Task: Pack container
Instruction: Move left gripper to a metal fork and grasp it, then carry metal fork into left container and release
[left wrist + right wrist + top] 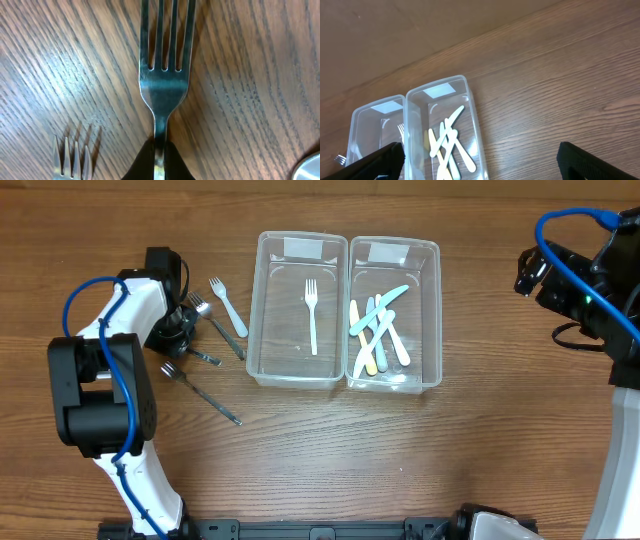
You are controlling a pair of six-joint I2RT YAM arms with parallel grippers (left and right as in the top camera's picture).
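The metal fork should go up over the side of the container that already holds a white fork next, lifted by my left gripper, and then down beside the white fork.
Two clear plastic containers stand side by side. The left container (pixel 262 310) holds one white fork (pixel 312 315). The right container (pixel 432 310) holds several pastel plastic knives (pixel 378 330); it also shows in the right wrist view (pixel 472 125). My left gripper (pixel 180 332) is left of the containers, shut on the handle of a metal fork (pixel 165 75), which is at or just above the wood. The jaws (pixel 159 157) pinch the handle below the tines. My right gripper (pixel 480 167) is open and empty, high at the far right (pixel 535 275).
A white plastic fork (pixel 228 306) and two more metal forks (pixel 218 330) (pixel 200 390) lie on the wooden table between my left arm and the containers. A second fork's tines (pixel 70 157) show beside the held fork.
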